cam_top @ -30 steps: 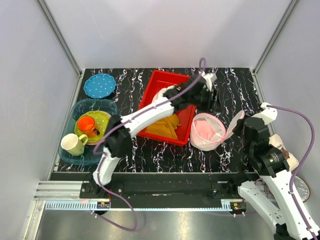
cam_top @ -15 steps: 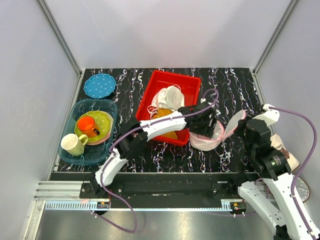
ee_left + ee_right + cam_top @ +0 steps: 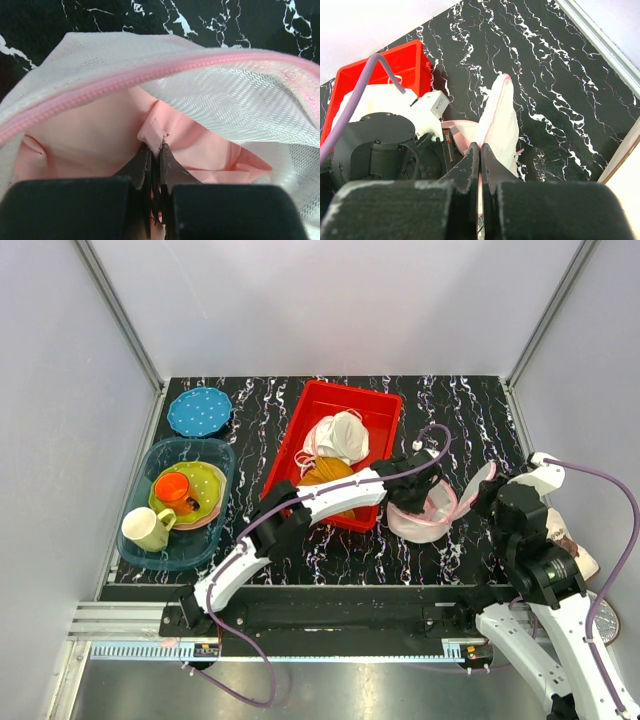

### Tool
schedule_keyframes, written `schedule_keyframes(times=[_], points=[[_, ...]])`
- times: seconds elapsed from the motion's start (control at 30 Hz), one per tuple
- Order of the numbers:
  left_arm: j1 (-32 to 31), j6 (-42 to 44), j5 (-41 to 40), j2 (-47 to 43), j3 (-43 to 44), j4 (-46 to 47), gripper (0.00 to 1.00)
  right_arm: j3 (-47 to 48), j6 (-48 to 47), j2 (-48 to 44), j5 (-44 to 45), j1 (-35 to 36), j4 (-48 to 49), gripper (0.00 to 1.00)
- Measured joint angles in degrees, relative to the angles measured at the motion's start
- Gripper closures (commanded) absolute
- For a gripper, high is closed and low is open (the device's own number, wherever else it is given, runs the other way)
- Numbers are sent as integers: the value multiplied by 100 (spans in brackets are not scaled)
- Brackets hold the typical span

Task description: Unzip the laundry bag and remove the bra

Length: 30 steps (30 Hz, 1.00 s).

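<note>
Next, my left gripper rises so the bra clears the laundry bag's zipper edge. It then moves over the red bin, which lies to its left in the top view.
The laundry bag (image 3: 436, 523) lies on the black marbled table right of the red bin, its mouth open. Its pink zipper edge (image 3: 150, 75) arches over the opening in the left wrist view. Inside lies the pink bra (image 3: 90, 145). My left gripper (image 3: 156, 146) reaches into the bag (image 3: 408, 495) and is shut on a fold of the bra. My right gripper (image 3: 480, 146) is shut on the bag's white mesh flap (image 3: 502, 115) and holds it upright at the bag's right side (image 3: 478, 483).
The red bin (image 3: 375, 405) holds a white pink-edged piece (image 3: 335, 435) and a mustard-yellow cloth (image 3: 325, 475). At the left, a teal tub (image 3: 165, 455) carries cups and plates. A blue dotted plate (image 3: 199, 411) sits behind it. Grey walls enclose the table.
My left arm swung from over the red bin down into the bag's mouth, and its jaws closed on the pink fabric. The right gripper kept its hold on the flap.
</note>
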Motion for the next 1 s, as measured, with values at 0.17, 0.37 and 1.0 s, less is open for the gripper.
schedule_keyframes(times=[0.17, 0.37, 1.0], points=[[55, 15, 52, -81, 39, -177, 100, 0, -15, -42, 48, 0, -37, 100], [227, -20, 586, -1126, -120, -153, 100, 0, -2, -59, 44, 0, -109, 100], [1141, -577, 2387, -3084, 341, 896, 100, -87, 28, -57, 44, 0, -129, 100]])
